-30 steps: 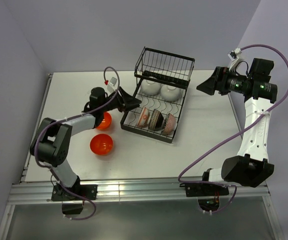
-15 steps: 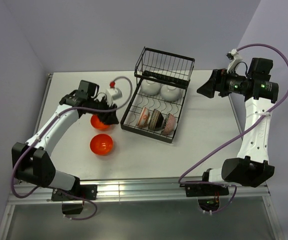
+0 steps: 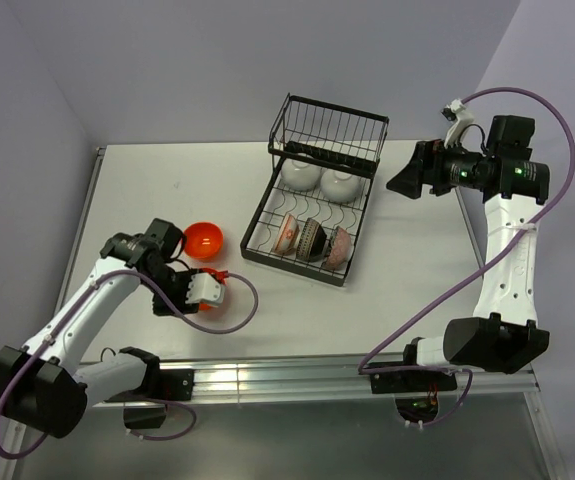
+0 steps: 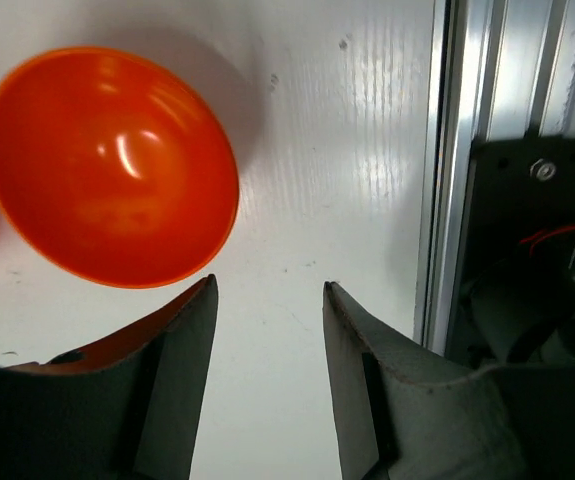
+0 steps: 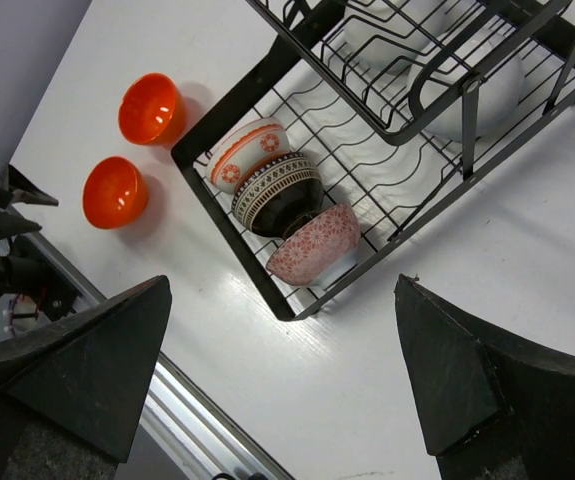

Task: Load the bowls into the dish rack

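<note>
I will lower my left gripper next and move it toward the near bowl, to the bowl's rim by the front bar.
Two glossy orange-red bowls stand on the table left of the black wire dish rack (image 3: 296, 263). The far one (image 3: 203, 238) is in plain sight. The near one is mostly hidden under my left wrist in the top view, but shows in the left wrist view (image 4: 112, 165) and the right wrist view (image 5: 114, 192). My left gripper (image 4: 267, 290) is open and empty, pointing down at bare table beside the near bowl, close to the front rail. The rack holds two white bowls (image 3: 300, 175) and three patterned bowls (image 5: 277, 190). My right gripper (image 5: 282, 285) is wide open, high above the rack's right side.
The aluminium front rail (image 4: 457, 150) runs right beside my left gripper. The rack's raised basket (image 3: 329, 130) stands at the back. Grey walls close in the table on the left, back and right.
My left arm has swung away from the rack's left side, back toward the near-left of the table, and its gripper now hangs by the near orange bowl. The right arm has barely moved.
</note>
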